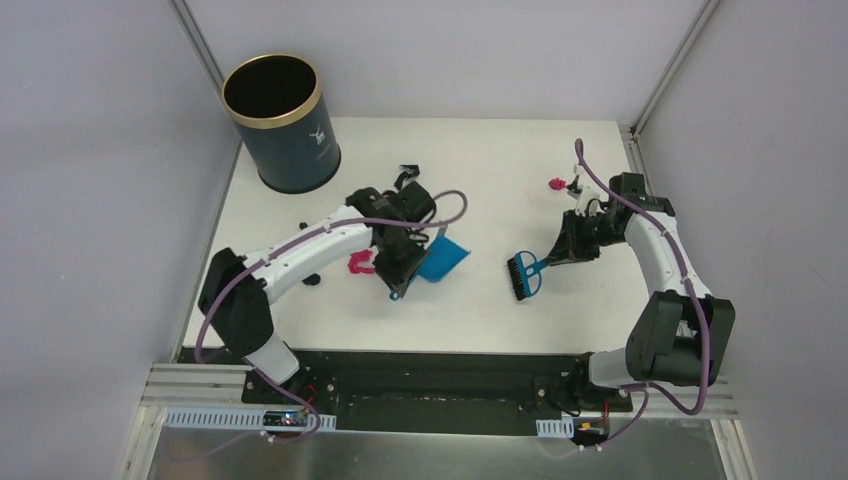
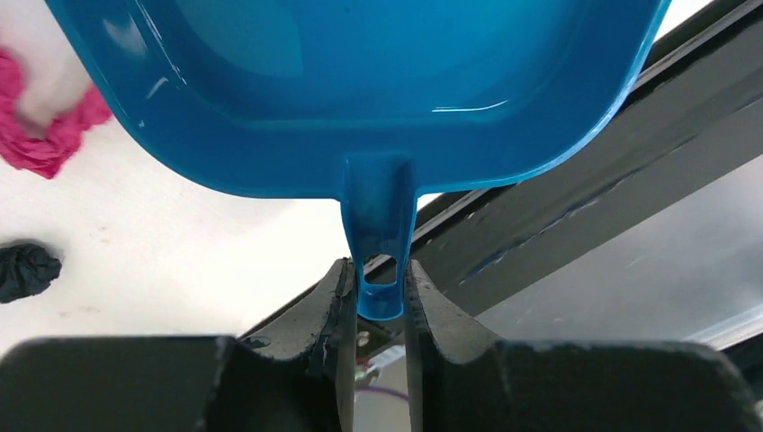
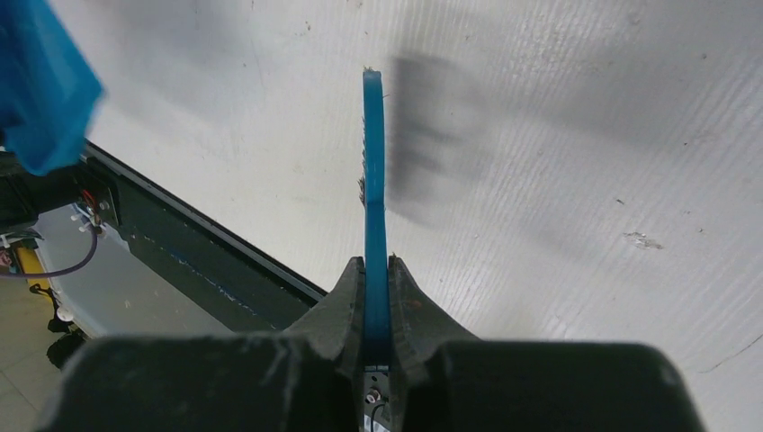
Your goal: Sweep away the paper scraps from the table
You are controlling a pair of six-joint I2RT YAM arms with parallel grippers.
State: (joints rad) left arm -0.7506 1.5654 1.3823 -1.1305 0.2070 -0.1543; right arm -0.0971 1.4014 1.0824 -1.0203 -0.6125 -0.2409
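The dustpan (image 2: 360,81) hangs raised. My left gripper needs to go down and toward the brush (image 3: 374,180), set the dustpan on the bare table there and release its handle.
My left gripper (image 2: 378,283) is shut on the handle of the blue dustpan (image 2: 360,81), which hangs tilted over the white table (image 1: 480,160) left of centre. Beside the pan lie a magenta-pink paper scrap (image 2: 45,135) and a black scrap (image 2: 25,270); from above they show as the pink scrap (image 1: 360,264) and the black one (image 1: 312,279). My right gripper (image 3: 376,270) is shut on the thin handle of the blue hand brush (image 3: 374,180), its black bristles (image 1: 520,276) down near the table's middle. Another pink scrap (image 1: 557,184) lies behind the right wrist.
A dark blue gold-rimmed bin (image 1: 280,122) stands open at the back left corner. Grey walls close in the table on three sides. The black front edge (image 1: 450,365) runs before the arm bases. A small dark bit (image 1: 298,222) lies near the bin.
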